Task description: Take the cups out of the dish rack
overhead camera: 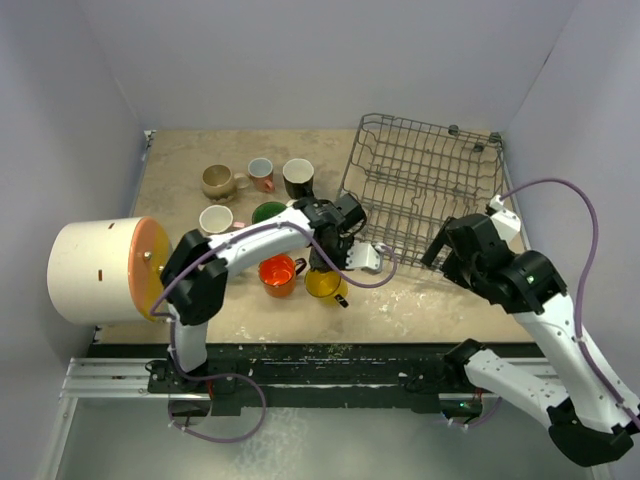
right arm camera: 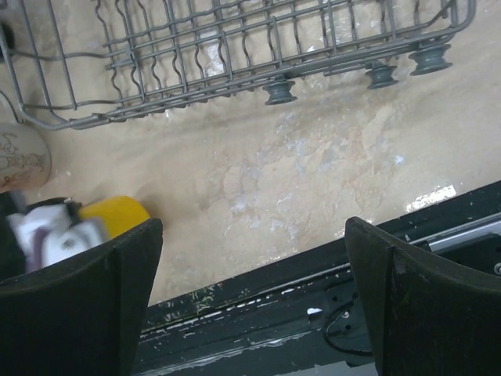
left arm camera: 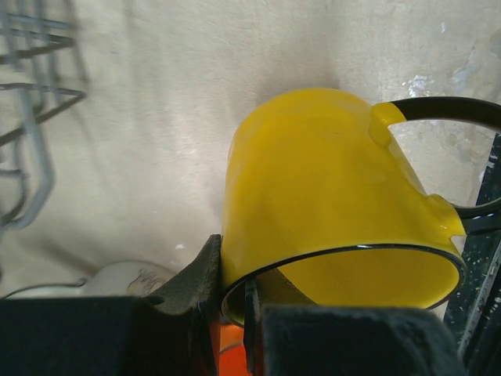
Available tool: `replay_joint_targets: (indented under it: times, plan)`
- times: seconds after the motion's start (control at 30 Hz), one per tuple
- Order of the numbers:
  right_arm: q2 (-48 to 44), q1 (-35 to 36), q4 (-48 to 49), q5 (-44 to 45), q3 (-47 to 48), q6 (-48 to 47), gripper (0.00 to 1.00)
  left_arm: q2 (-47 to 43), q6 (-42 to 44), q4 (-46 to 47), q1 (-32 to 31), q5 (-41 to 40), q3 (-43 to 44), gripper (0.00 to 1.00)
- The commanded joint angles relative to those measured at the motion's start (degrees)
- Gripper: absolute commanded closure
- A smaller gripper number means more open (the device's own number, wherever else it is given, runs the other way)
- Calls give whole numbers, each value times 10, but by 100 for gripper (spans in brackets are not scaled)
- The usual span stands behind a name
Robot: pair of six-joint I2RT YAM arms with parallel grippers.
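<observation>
My left gripper needs to lower the yellow mug (overhead camera: 323, 285) onto the tabletop beside the orange mug next and let go of the yellow mug's rim, because that spot is free of other mugs.
My left gripper (overhead camera: 333, 262) is shut on the rim of the yellow mug (overhead camera: 323, 285), one finger (left arm camera: 196, 274) outside and one inside the mug (left arm camera: 329, 211). The mug is low over the table beside the orange mug (overhead camera: 277, 273). The tan (overhead camera: 215, 180), salmon (overhead camera: 261, 174), black (overhead camera: 298, 177), pink (overhead camera: 216, 219) and green-inside cream (overhead camera: 268, 212) mugs stand on the table to the left. No blue mug shows. The dish rack (overhead camera: 425, 190) at the far right looks empty. My right gripper (overhead camera: 438, 250) is open and empty by the rack's near edge (right arm camera: 235, 47).
The big cream cylinder with an orange face (overhead camera: 100, 270) lies at the left edge. The rack's feet (right arm camera: 280, 91) rest on the beige table. The dark front rail (right arm camera: 313, 313) runs below my right gripper (right arm camera: 254, 258). The yellow mug (right arm camera: 117, 211) shows at its left.
</observation>
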Motion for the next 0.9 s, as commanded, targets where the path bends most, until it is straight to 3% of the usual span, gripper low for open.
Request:
replay_joint_targets:
  times: [0.0,0.27,0.37,0.43,0.47,0.5,0.87]
  plan:
    - [-35,-2,-32,57,2,28,0,37,-30,-29,-5,2,53,100]
    - [-55,-2,-31,60,0,26,0,119,-59,-45,-23,-16,105,100]
    - [-63,-2,-16,57,-9,19,0,120,-77,-32,-25,-20,103,68]
    - [-65,-3,-9,58,-12,13,0,107,-83,-15,-24,-26,92,32]
    - [-64,-2,-8,59,-11,11,0,92,-86,-4,-25,-30,83,9]
    - [-63,-2,-7,61,-10,10,0,81,-87,5,-25,-35,76,1]
    - [-88,-3,30,102,3,-28,0,-100,-122,75,11,-90,47,1]
